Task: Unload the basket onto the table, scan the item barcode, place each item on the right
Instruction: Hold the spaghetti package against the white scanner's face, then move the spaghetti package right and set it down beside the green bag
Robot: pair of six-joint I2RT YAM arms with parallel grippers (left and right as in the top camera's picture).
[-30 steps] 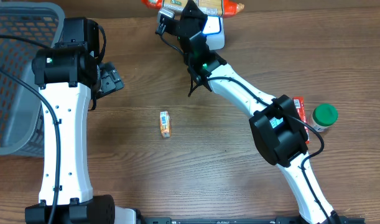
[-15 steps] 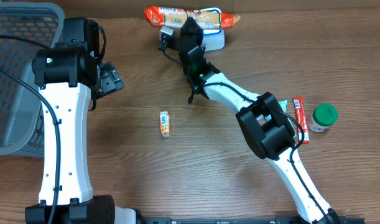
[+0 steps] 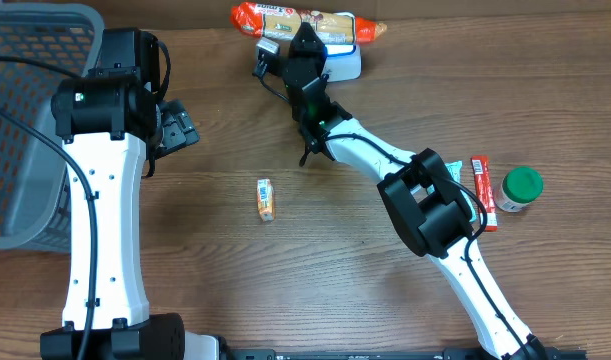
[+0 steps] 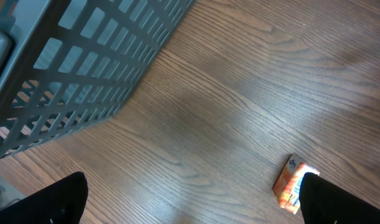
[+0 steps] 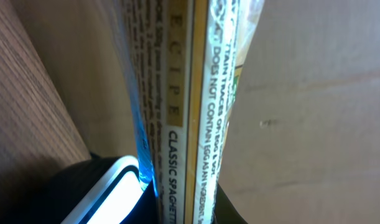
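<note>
My right gripper will swing back from the scanner (image 3: pixel 343 62) next, turning the packet, then lower and release it beside the teal packet, because the spaghetti overhangs the scanner.
The item is a long orange spaghetti packet (image 3: pixel 305 22) held up over the scanner near the table's far edge, with my right gripper (image 3: pixel 303 45) shut on it. In the right wrist view the packet (image 5: pixel 196 93) stands edge-on between the dark fingers, printed side lines facing me, my right gripper (image 5: pixel 177 211) closed round its middle. Right beside it is the white scanner (image 5: pixel 109 193), lit blue along its edge; overhead, the scanner (image 3: pixel 343 62) sits just under the packet. My left gripper (image 3: pixel 175 130) hangs open over bare wood, nothing between its fingers (image 4: pixel 53 202).
A small orange carton (image 3: pixel 266 199) lies mid-table, and shows by the left gripper's right finger (image 4: pixel 292 186). A grey mesh basket (image 3: pixel 25 120) fills the left side. A red stick packet (image 3: pixel 483 192) and a green-lidded jar (image 3: pixel 520 188) lie at the right.
The right gripper has brought the packet down from the top edge of the view and a little left, over the scanner; its elbow has swung left. The left arm has stayed still.
</note>
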